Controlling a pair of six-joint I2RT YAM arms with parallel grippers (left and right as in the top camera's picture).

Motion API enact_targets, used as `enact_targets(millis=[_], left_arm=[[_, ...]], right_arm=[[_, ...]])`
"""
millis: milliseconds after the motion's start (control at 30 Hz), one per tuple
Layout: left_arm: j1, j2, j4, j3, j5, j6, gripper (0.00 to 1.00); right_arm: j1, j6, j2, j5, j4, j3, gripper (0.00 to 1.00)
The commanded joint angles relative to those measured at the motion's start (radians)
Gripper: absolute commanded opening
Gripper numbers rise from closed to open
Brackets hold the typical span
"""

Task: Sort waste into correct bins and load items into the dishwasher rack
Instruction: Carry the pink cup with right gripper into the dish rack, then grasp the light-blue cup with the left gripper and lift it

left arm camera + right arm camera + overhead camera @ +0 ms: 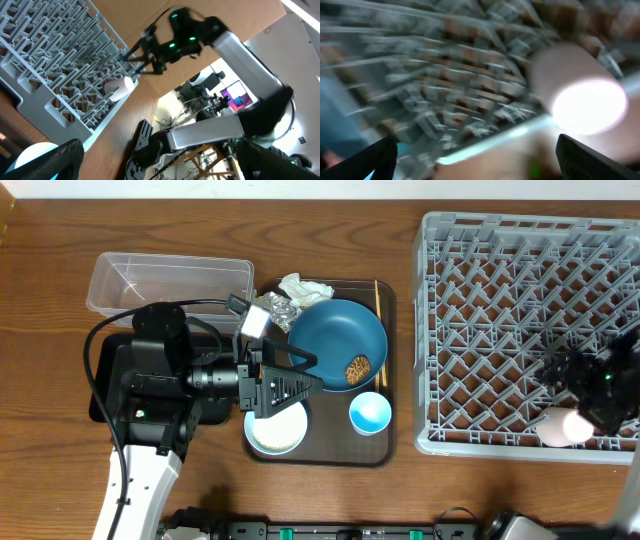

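Observation:
The light-blue cup (370, 413) is still on the tray, and next my left gripper will tilt down and move toward it, then go down onto the cup's bowl-side rim.
The pink cup (563, 426) lies on its side in the front right corner of the grey dishwasher rack (500, 300). It also shows in the left wrist view (120, 88) and, blurred, in the right wrist view (577, 92). My right gripper (562, 372) is open and empty just above the cup (480, 160). My left gripper (318, 373) is open and empty over the brown serving tray (330, 450), between the blue plate (335, 330) and the white bowl (277, 430). A brown food lump (358, 370) lies on the plate. The light-blue cup (370, 413) stands on the tray.
Crumpled white paper (300, 285) and a foil wrapper (277, 310) lie at the tray's back, and chopsticks (377, 300) along its right side. The clear tub (170, 280) stands at the back left. The black tray (100, 395) is mostly hidden under my left arm.

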Motion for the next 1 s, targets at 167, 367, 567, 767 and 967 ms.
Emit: enact_targets(millis=[167, 367, 567, 767, 967], left_arm=[[-0.099, -0.007, -0.119, 0.02, -0.233, -0.013, 0.98], [-0.264, -0.007, -0.254, 0.021, -0.586, -0.014, 0.98], [-0.424, -0.006, -0.359, 0.021, -0.872, -0.014, 0.98], [-0.51, -0.006, -0.431, 0.021, -1.044, -0.012, 0.98], [-0.519, -0.006, -0.41, 0.021, -1.042, -0.001, 0.98]], right_arm=[[0.128, -0.103, -0.208, -0.246, 0.04, 0.032, 0.97], [0.242, -0.103, -0.242, -0.23, 0.034, 0.032, 0.98], [0.301, -0.103, -0.239, -0.227, 0.032, 0.032, 0.98], [0.328, -0.102, -0.239, -0.227, 0.035, 0.032, 0.99], [0.328, -0.103, -0.239, -0.227, 0.035, 0.032, 0.99]])
